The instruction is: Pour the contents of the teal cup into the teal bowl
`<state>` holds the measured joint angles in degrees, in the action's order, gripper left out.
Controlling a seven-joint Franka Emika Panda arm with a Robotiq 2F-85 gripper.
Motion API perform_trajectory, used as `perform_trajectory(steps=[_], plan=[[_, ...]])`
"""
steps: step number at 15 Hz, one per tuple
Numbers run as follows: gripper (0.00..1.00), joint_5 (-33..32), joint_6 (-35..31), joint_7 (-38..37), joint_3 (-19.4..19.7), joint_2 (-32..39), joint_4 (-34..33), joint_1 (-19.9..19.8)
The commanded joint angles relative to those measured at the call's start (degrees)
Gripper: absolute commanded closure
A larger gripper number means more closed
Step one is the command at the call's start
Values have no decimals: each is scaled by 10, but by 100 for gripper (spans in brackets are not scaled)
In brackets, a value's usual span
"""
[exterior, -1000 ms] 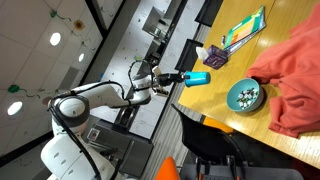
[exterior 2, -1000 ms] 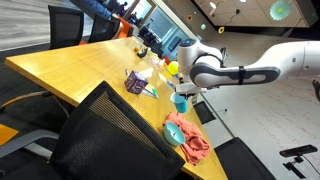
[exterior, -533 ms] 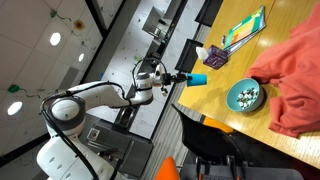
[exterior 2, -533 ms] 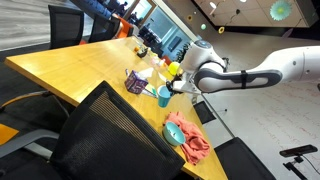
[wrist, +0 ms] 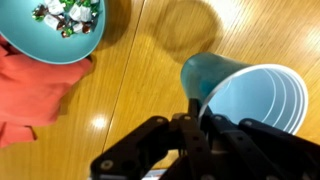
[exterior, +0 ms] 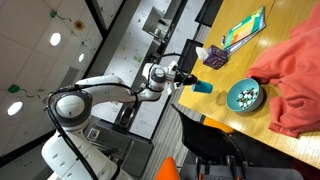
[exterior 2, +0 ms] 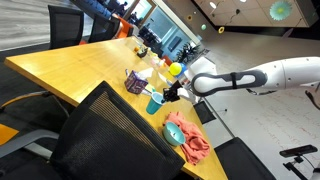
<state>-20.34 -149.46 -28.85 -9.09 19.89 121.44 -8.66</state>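
The cup's white inside looks empty, so my gripper should next lower the teal cup onto the bare wood (exterior: 217, 96) beside the bowl and release the cup's rim.
The teal cup (wrist: 245, 95) has a white inside that looks empty. My gripper (wrist: 195, 112) is shut on its rim, one finger inside and one outside. In both exterior views the cup (exterior: 203, 87) (exterior 2: 153, 103) is low over the wooden table near its edge, held by the gripper (exterior: 190, 83) (exterior 2: 165, 97). The teal bowl (wrist: 50, 45) holds several small pieces and sits apart from the cup. It also shows in both exterior views (exterior: 245, 97) (exterior 2: 174, 133).
An orange cloth (wrist: 30, 90) (exterior: 295, 80) (exterior 2: 194, 148) lies against the bowl. A dark purple object (exterior: 213, 58) (exterior 2: 134, 82) and a colourful booklet (exterior: 243, 30) lie further along the table. A dark chair back (exterior 2: 100, 130) stands at the table's side.
The gripper has carried the cup away from the bowl, along the table and lower. The cup has turned more upright.
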Motion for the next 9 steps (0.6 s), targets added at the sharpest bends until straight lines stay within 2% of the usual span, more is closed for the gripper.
perform_trajectory(steps=[1,3,5,9], plan=[[99,130,33,148,13,30,-19,2],[99,168,49,190,29,40,-26,9],[99,178,46,211,51,41,-24,24],[99,188,35,240,69,44,-23,38]])
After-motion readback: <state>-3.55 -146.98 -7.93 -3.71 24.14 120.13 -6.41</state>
